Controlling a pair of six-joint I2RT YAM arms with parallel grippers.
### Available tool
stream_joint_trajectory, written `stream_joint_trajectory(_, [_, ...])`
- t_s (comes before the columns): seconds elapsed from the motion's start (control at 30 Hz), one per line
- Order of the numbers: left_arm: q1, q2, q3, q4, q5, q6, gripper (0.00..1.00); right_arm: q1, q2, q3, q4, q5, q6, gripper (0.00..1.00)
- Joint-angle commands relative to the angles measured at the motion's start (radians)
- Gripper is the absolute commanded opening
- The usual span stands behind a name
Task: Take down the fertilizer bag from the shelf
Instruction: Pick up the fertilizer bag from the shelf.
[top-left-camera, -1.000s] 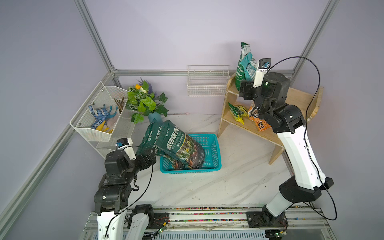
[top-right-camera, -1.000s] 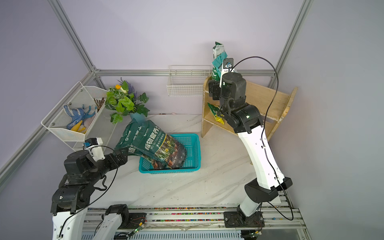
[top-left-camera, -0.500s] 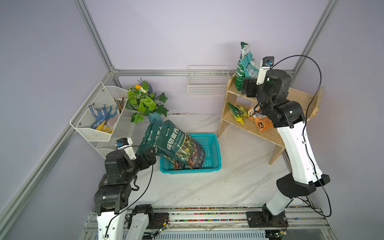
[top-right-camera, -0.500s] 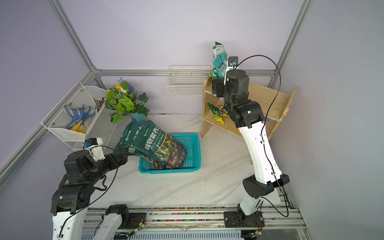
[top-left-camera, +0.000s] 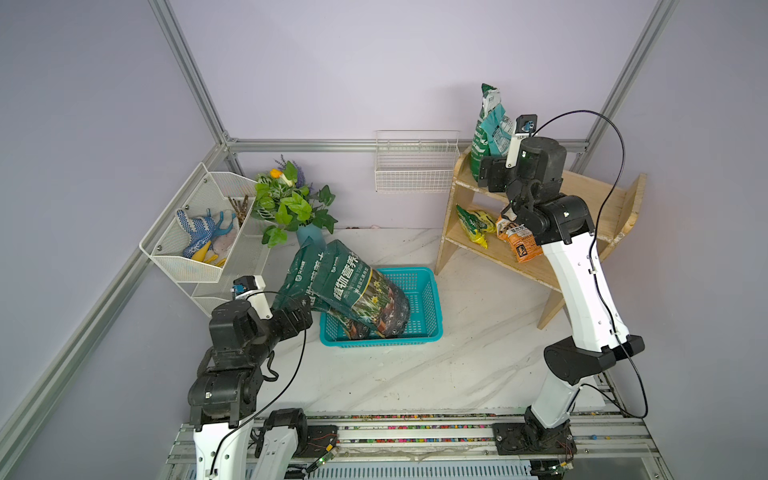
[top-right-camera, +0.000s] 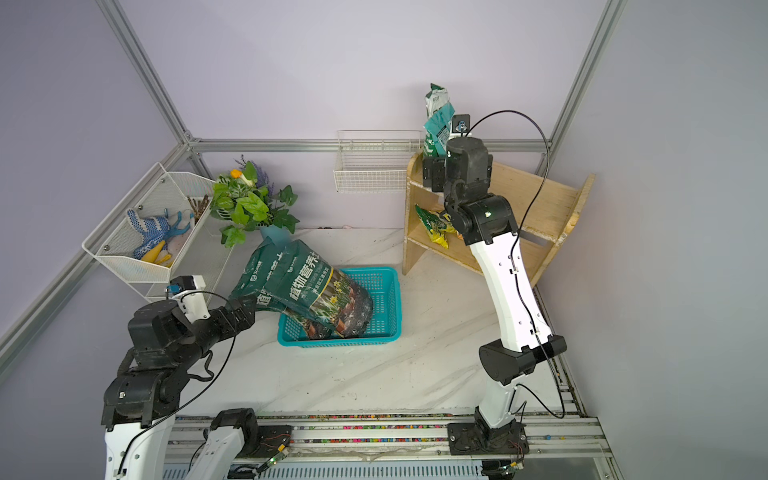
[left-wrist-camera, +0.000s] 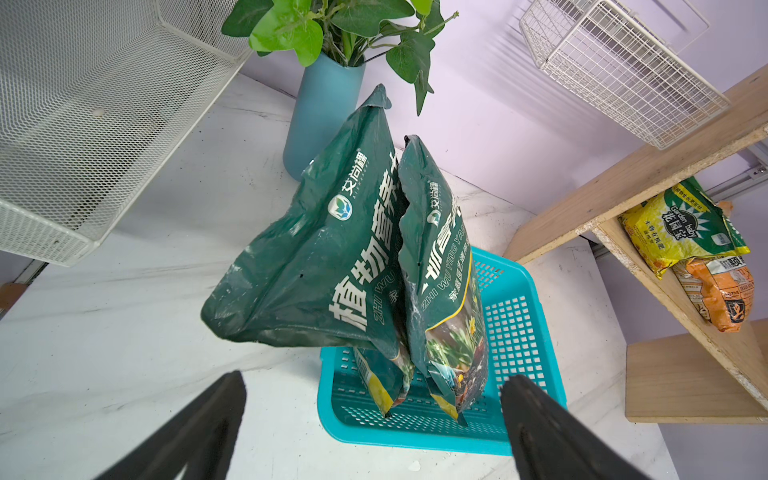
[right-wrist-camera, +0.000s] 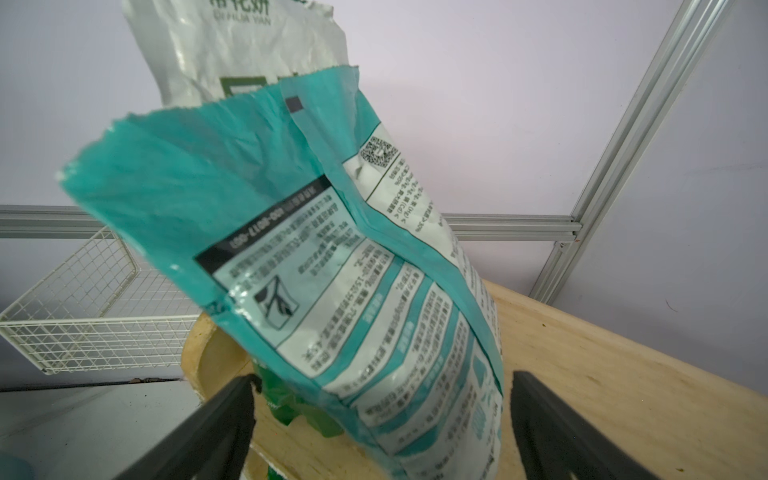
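My right gripper should move just a little more and then close its fingers on the teal bag's lower part (right-wrist-camera: 436, 420), because the bag is already between both fingers.
A teal and white fertilizer bag (top-left-camera: 496, 126) (top-right-camera: 438, 124) (right-wrist-camera: 332, 270) stands upright on the top tier of the wooden shelf (top-left-camera: 590, 189) (top-right-camera: 536, 187) (right-wrist-camera: 602, 374), at its left end. My right gripper (top-left-camera: 484, 174) (top-right-camera: 430, 172) (right-wrist-camera: 382, 380) is open, and the bag's lower part sits between its fingers with a gap on each side. A white and green bag (right-wrist-camera: 232, 45) stands just behind the teal one. Low at the left, my left gripper (top-left-camera: 305, 311) (top-right-camera: 249, 305) (left-wrist-camera: 376, 379) is open and empty, close to two dark green soil bags (top-left-camera: 353, 286) (left-wrist-camera: 332, 257) leaning out of the teal basket (top-left-camera: 428, 307) (left-wrist-camera: 519, 332).
Yellow (top-left-camera: 476, 224) and orange (top-left-camera: 521, 245) packets lie on the shelf's lower tier. A white wire wall basket (top-left-camera: 415, 166) hangs left of the shelf. A white mesh rack (top-left-camera: 199, 257) with blue gloves and a plant in a blue vase (top-left-camera: 309, 237) stand at the back left.
My right arm has lowered slightly at the top tier and its jaws have stayed open, now around the fertilizer bag. The left arm and the soil bags have not moved.
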Motion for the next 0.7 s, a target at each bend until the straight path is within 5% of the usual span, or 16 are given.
stream_joint_trajectory(0.0, [0.005,-0.009,-0.041,0.012,0.011,-0.002,1.0,-0.015,0.01,0.019,-0.011,0.016,-0.005,0.99])
stream_joint_trajectory(0.23, [0.005,-0.01,-0.041,0.012,0.012,-0.002,1.0,-0.032,0.029,0.022,-0.011,0.013,-0.007,0.92])
stream_joint_trajectory(0.43, [0.005,-0.01,-0.041,0.012,0.013,-0.003,1.0,-0.047,0.029,0.019,-0.018,0.0,-0.001,0.42])
stream_joint_trajectory(0.67, [0.004,-0.009,-0.041,0.012,0.013,-0.002,1.0,-0.057,0.024,0.015,-0.022,-0.007,0.008,0.13])
